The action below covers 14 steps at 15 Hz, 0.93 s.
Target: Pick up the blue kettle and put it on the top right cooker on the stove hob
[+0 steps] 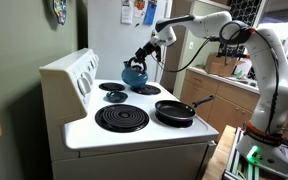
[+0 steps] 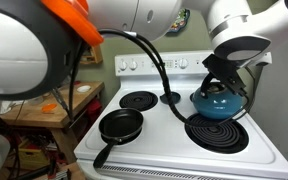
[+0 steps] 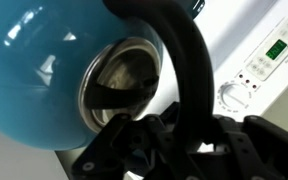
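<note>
The robot's gripper will next carry the kettle toward the back panel, lower it there and let go, since the small round burner is still bare, outward of and below the gripper.
The blue kettle hangs by its dark arched handle from my gripper, which is shut on the handle. It is low over the right side of the white stove hob, just behind a large coil burner. I cannot tell whether it touches the hob. A small round burner lies beside it, toward the back panel; the kettle hides that burner in the exterior view from the front. In the wrist view the kettle fills the left, with my gripper around its handle.
A black frying pan sits on the front left burner, handle pointing off the stove. Another coil burner lies bare. The raised knobbed back panel is close behind the kettle. A cluttered counter stands beyond.
</note>
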### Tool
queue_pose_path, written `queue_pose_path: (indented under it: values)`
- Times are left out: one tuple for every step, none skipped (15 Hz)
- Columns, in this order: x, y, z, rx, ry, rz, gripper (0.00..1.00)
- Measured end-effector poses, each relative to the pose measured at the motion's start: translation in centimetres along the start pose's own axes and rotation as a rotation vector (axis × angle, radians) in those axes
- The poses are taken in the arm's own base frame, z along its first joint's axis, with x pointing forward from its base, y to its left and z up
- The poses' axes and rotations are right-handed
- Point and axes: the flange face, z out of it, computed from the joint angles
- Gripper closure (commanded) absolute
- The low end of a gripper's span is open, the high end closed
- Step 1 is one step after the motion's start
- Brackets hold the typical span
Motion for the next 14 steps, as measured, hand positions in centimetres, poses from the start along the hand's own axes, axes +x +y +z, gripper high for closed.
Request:
queue_pose_path:
  values:
    - [0.3, -0.2, 0.2, 0.016, -0.014, -0.02, 0.98]
    - [0.6, -0.3, 0.4, 0.03, -0.028, -0.041, 0.98]
    - [1.0, -0.4, 0.6, 0.044, -0.042, -0.059, 0.98]
    - [1.3, -0.4, 0.9, 0.055, -0.056, -0.076, 0.98]
    - [1.6, -0.5, 1.1, 0.065, -0.069, -0.093, 0.98]
    - [1.9, -0.5, 1.4, 0.072, -0.081, -0.108, 0.98]
    - [2.2, -0.5, 1.7, 0.078, -0.09, -0.122, 0.98]
    - [2.5, -0.5, 2.1, 0.082, -0.093, -0.138, 0.98]
    - [2.9, -0.5, 2.4, 0.087, -0.088, -0.153, 0.98]
    - [3.3, -0.5, 2.8, 0.088, -0.075, -0.164, 0.98]
    - [3.8, -0.4, 3.1, 0.088, -0.049, -0.168, 0.98]
    - [4.3, -0.4, 3.5, 0.087, -0.017, -0.168, 0.98]
    - [4.7, -0.4, 3.9, 0.089, 0.015, -0.165, 0.98]
    - [5.1, -0.4, 4.2, 0.093, 0.044, -0.161, 0.98]
